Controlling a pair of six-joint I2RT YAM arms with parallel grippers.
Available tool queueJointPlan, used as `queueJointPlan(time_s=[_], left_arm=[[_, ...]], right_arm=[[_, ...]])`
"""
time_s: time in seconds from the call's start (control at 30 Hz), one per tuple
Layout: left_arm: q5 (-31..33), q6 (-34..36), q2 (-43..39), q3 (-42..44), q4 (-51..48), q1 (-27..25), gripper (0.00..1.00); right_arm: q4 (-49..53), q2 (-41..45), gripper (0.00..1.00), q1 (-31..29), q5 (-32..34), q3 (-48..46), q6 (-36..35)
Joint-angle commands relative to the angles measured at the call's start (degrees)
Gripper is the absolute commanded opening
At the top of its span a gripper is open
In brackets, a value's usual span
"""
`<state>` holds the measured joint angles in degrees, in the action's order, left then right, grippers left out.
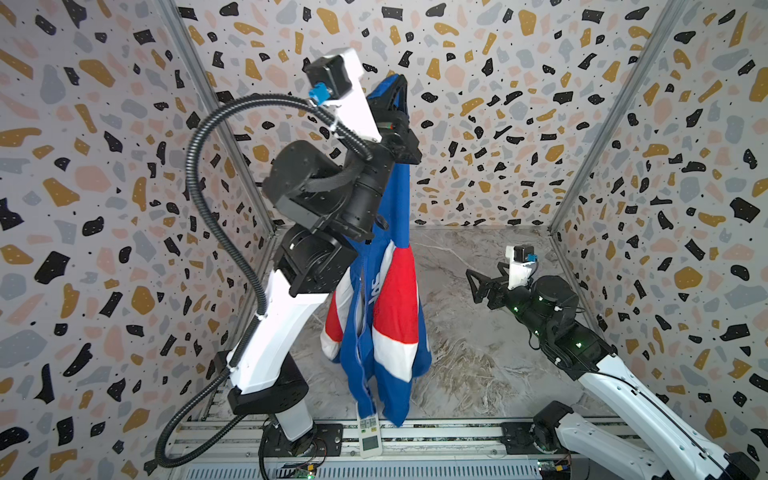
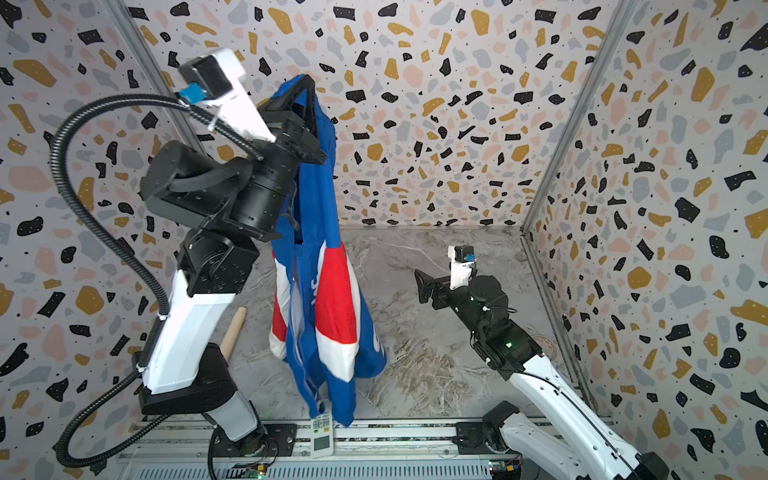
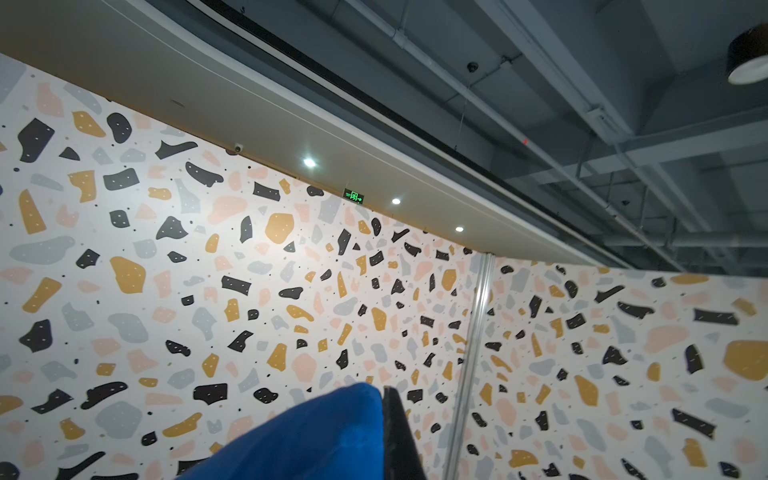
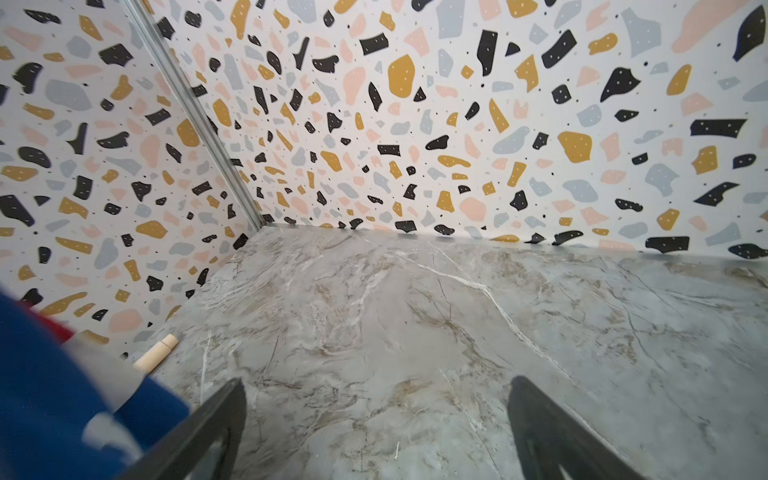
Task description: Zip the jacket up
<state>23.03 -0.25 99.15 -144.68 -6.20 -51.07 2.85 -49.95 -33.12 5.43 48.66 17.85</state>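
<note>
My left gripper next moves outward and down to release the blue top fabric, since the marble table's far end lies below and outward of it.
The jacket point(image 1: 386, 316) point(image 2: 328, 311) hangs in the air over the marble table, blue with red and white sleeves, its hem low near the front rail. My left gripper point(image 1: 397, 83) point(image 2: 305, 81) is raised high and shut on the jacket's blue top fabric. In the left wrist view, blue cloth point(image 3: 311, 436) lies against one black finger of the left gripper point(image 3: 384, 392). The front zip line point(image 2: 297, 311) runs down the hanging body. My right gripper point(image 1: 473, 284) point(image 2: 422, 286) point(image 4: 376, 386) hovers low to the right of the jacket, open and empty, with the jacket point(image 4: 41, 395) beside it.
A white remote control point(image 1: 369, 432) point(image 2: 322, 436) lies on the front rail point(image 1: 457, 432) under the jacket's hem. A wooden rod point(image 2: 232, 332) point(image 4: 156, 353) lies near the left wall behind the left arm. Patterned walls close in three sides.
</note>
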Motion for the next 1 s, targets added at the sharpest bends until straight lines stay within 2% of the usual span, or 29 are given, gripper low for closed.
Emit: queueJointPlan(time_s=[0.0, 0.13, 0.23, 0.37, 0.43, 0.47, 0.57, 0.67, 0.83, 0.97], left_arm=[[-1.93, 1.25, 3.63, 4.36, 4.59, 5.47, 0.0], [-9.17, -7.52, 14.14, 3.66, 3.75, 14.38, 0.0], [-12.21, -11.57, 25.41, -1.16, 3.18, 18.02, 0.0], [-7.73, -12.23, 35.57, -0.7, 9.56, 17.58, 0.0], [-4.74, -15.51, 39.59, -0.02, 12.44, 17.67, 0.77], [-3.84, -15.91, 41.04, -0.36, 12.8, 17.67, 1.0], [-1.87, -16.97, 42.67, 1.41, 13.33, 17.67, 1.0], [-0.68, -17.84, 39.83, 8.51, 14.11, 17.67, 1.0], [-1.6, -17.43, 31.2, 20.73, 8.96, 17.76, 1.0], [-3.83, -16.74, 19.44, 36.32, 3.82, 17.93, 1.0]], right_arm=[[1.86, -1.27, 0.99, -0.1, 2.89, 1.09, 1.22], [2.9, -3.35, 0.99, 0.19, 4.9, -0.16, 0.82], [2.91, -4.91, 0.99, 1.81, 4.67, -2.05, 0.79], [3.21, -7.74, 0.99, 5.59, 1.77, -3.87, 1.91], [4.35, -9.72, 0.99, 7.44, -0.67, -3.77, 1.66], [5.08, -10.72, 0.99, 8.0, -1.85, -3.44, 1.26], [7.01, -13.32, 0.99, 8.46, -5.21, -2.27, 0.81], [6.48, -15.67, 0.99, 8.49, -11.06, -2.08, 3.81], [1.51, -19.43, 0.99, 5.98, -20.73, -3.11, 8.77], [-0.65, -23.18, 0.99, 3.98, -24.58, -4.49, 12.11]])
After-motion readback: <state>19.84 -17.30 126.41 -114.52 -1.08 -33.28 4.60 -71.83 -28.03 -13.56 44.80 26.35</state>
